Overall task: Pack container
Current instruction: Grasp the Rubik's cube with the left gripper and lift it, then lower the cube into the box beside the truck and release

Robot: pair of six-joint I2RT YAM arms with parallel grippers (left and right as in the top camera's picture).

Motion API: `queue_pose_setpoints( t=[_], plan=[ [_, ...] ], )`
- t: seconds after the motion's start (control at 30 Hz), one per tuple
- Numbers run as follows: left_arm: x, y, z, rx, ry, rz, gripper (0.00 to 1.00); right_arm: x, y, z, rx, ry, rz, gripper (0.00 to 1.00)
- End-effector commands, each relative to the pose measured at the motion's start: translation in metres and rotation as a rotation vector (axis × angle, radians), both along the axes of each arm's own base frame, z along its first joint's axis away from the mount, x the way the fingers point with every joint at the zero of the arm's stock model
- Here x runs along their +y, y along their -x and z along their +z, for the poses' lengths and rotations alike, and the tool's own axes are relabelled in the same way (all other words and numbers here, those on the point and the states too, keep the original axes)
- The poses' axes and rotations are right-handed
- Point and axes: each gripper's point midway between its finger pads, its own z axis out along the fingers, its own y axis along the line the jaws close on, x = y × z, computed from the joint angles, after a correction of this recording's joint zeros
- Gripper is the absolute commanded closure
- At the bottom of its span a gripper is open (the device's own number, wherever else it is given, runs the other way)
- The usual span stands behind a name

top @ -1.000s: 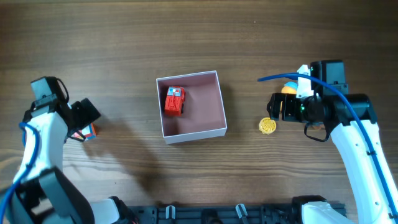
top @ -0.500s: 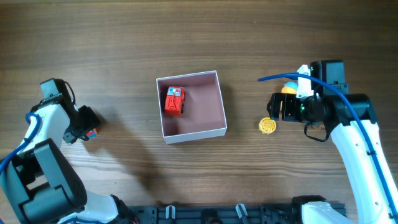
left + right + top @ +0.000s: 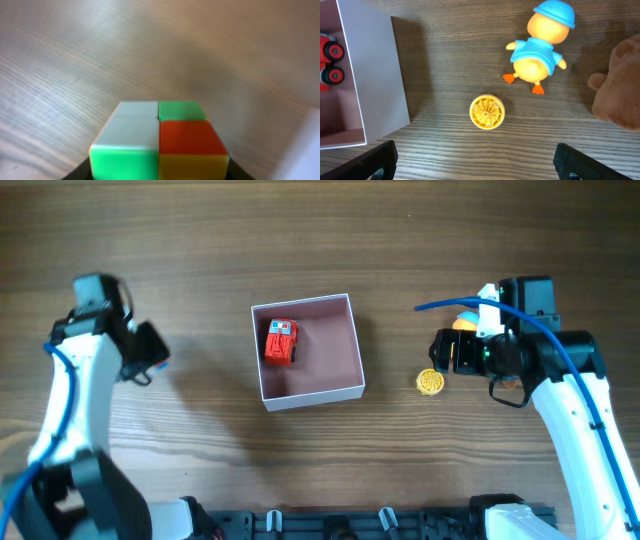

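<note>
The container's bottom is bare beside the truck, to the right of my left gripper in the overhead view. I will carry the cube (image 3: pixel 159 142) over that bare spot next and let go.
The container (image 3: pixel 315 394), white outside and dusty pink inside, sits mid-table with a red toy truck (image 3: pixel 281 341) in its left half. Left of it my left gripper (image 3: pixel 150 350) is shut on a small colour cube (image 3: pixel 159 142), which has white, green, orange and yellow faces. The cube fills the bottom of the left wrist view between the dark jaws and hangs above the wood. My right gripper (image 3: pixel 440 352) stands open to the right of the container. A yellow disc (image 3: pixel 487 111) lies on the table ahead of its fingers (image 3: pixel 375 160).
A toy duck (image 3: pixel 540 45) with a blue hat lies beyond the disc. A brown plush toy (image 3: pixel 620 85) lies to the right of the duck. The container's white wall (image 3: pixel 375 75) and the truck (image 3: pixel 327 60) show at the left of the right wrist view.
My left gripper closed on the colour cube, lifted it off the table and moved up and slightly right. The right arm has not moved.
</note>
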Motion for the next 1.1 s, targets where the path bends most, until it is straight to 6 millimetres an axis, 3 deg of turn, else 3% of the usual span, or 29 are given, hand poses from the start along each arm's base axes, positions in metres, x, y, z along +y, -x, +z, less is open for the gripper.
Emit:
queue_pose_setpoints(
  t=[0.0, 0.03, 0.1, 0.17, 0.2, 0.23, 0.3, 0.37, 0.47, 0.6, 0.67, 0.7, 0.8, 0.93, 1.07],
  plan=[
    [-0.096, -0.034, 0.101, -0.297, 0.071, -0.163, 0.96, -0.002, -0.006, 0.007, -0.027, 0.013, 0.011, 0.0],
    [-0.126, -0.035, 0.115, -0.342, 0.091, -0.23, 0.96, -0.002, -0.006, 0.007, -0.026, 0.013, 0.011, 0.0],
    [-0.204, -0.032, 0.132, -0.417, 0.167, -0.383, 0.96, -0.002, -0.006, 0.007, -0.026, 0.013, 0.011, 0.0],
    [-0.257, -0.03, 0.124, -0.426, 0.197, -0.492, 0.96, -0.002, -0.006, 0.007, -0.027, 0.013, 0.011, 0.0],
    [-0.28, -0.029, 0.113, -0.409, 0.209, -0.54, 0.96, -0.002, -0.006, 0.007, -0.026, 0.013, 0.011, 0.0],
    [-0.302, -0.028, 0.089, -0.354, 0.224, -0.546, 0.96, -0.002, -0.006, 0.007, -0.026, 0.013, 0.011, 0.0],
    [-0.325, -0.027, 0.049, -0.271, 0.219, -0.569, 0.96, -0.002, -0.006, 0.007, -0.026, 0.013, 0.011, 0.0],
    [-0.33, -0.025, 0.0, -0.155, 0.173, -0.581, 0.96, -0.002, -0.006, 0.007, -0.024, 0.013, 0.011, 0.0],
    [-0.31, -0.033, -0.04, -0.072, 0.093, -0.535, 0.96, -0.002, -0.005, 0.007, -0.022, 0.013, 0.011, 0.0],
    [-0.279, -0.052, -0.04, -0.105, -0.004, -0.464, 0.94, -0.002, -0.005, 0.007, -0.022, 0.013, 0.011, 0.0],
    [-0.268, -0.059, -0.038, -0.126, -0.058, -0.438, 0.87, -0.002, -0.004, 0.007, -0.018, 0.013, 0.011, 0.0],
    [-0.266, -0.061, -0.037, -0.131, -0.07, -0.434, 0.78, -0.002, -0.004, 0.006, -0.017, 0.014, 0.011, 0.0],
    [-0.268, -0.064, -0.036, -0.145, -0.065, -0.433, 0.64, -0.002, -0.004, 0.006, -0.016, 0.014, 0.011, 0.0],
    [-0.277, -0.066, -0.034, -0.171, -0.046, -0.446, 0.59, -0.002, -0.004, 0.006, -0.016, 0.014, 0.011, 0.0],
    [-0.279, -0.066, -0.033, -0.175, -0.044, -0.45, 0.33, -0.002, -0.004, 0.006, -0.016, 0.014, 0.011, 0.0]
  ],
)
